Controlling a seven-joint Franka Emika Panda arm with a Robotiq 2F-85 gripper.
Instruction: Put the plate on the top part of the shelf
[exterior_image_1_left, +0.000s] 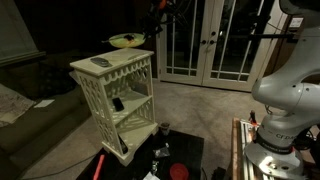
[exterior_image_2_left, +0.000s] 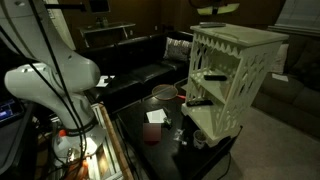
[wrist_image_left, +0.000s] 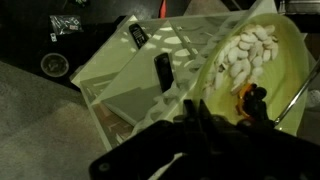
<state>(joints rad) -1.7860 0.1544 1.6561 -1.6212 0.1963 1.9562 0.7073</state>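
I should next lower my gripper to release the plate on the shelf's flat top (exterior_image_1_left: 118, 57) below, because the plate is still clear above that top.
The pale yellow-green plate (wrist_image_left: 250, 60), with white beans on its face, is held by its rim in my gripper (wrist_image_left: 190, 115), which is shut on it. In an exterior view the plate (exterior_image_1_left: 125, 41) hangs just above the far edge of the cream-white shelf (exterior_image_1_left: 115, 95), with the gripper (exterior_image_1_left: 150, 33) beside it. The shelf (exterior_image_2_left: 230, 80) also shows from its other side, with the plate (exterior_image_2_left: 216, 10) at the top edge of the picture. In the wrist view the shelf's flat top (wrist_image_left: 130, 65) lies below and beside the plate.
A grey oblong object (exterior_image_1_left: 100, 63) lies on the shelf's top. A small dark item (exterior_image_1_left: 118, 103) sits on a middle tier. A black low table (exterior_image_2_left: 150, 135) with a bowl (exterior_image_2_left: 163, 93) stands under the shelf. A dark sofa (exterior_image_2_left: 140, 60) is behind.
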